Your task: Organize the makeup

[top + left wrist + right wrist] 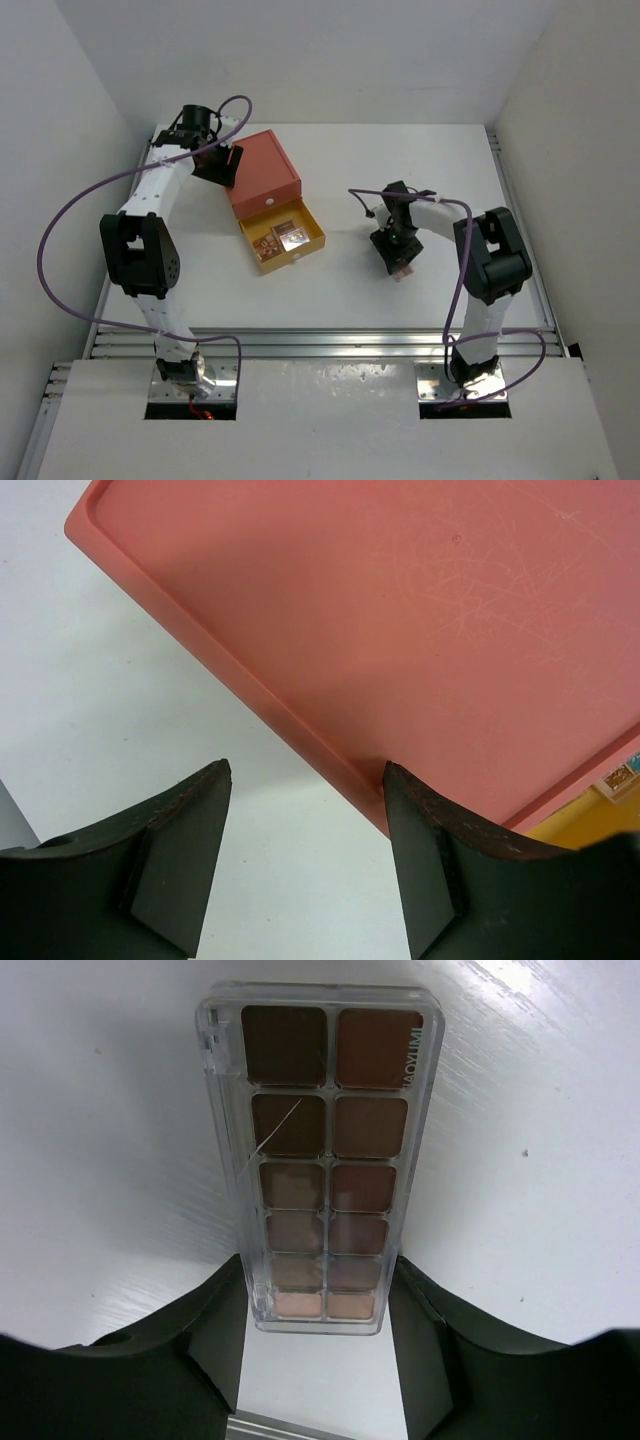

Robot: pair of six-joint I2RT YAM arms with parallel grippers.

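Note:
My right gripper lifts the long clear palette across to the left in the top view next. Then it lowers the palette into the drawer's bare part beside the box and lets go.
A long clear eyeshadow palette (320, 1150) with brown pans lies between my right fingers; both pads touch its long sides near its lower end. In the top view it peeks out under my right gripper (398, 262) at mid-right of the table. My right gripper (318, 1290) is shut on it. Two square palettes (266, 247) (290, 236) lie in the open yellow drawer (300, 256). My left gripper (218, 163) is open and empty at the back-left edge of the orange box (265, 170). In the left wrist view my left gripper (305, 780) straddles the box's edge (330, 770).
The orange box top (450, 610) fills most of the left wrist view, with a bit of the yellow drawer (600, 825) at its right. White walls close in the table on three sides. A metal rail (320, 342) runs along the near edge.

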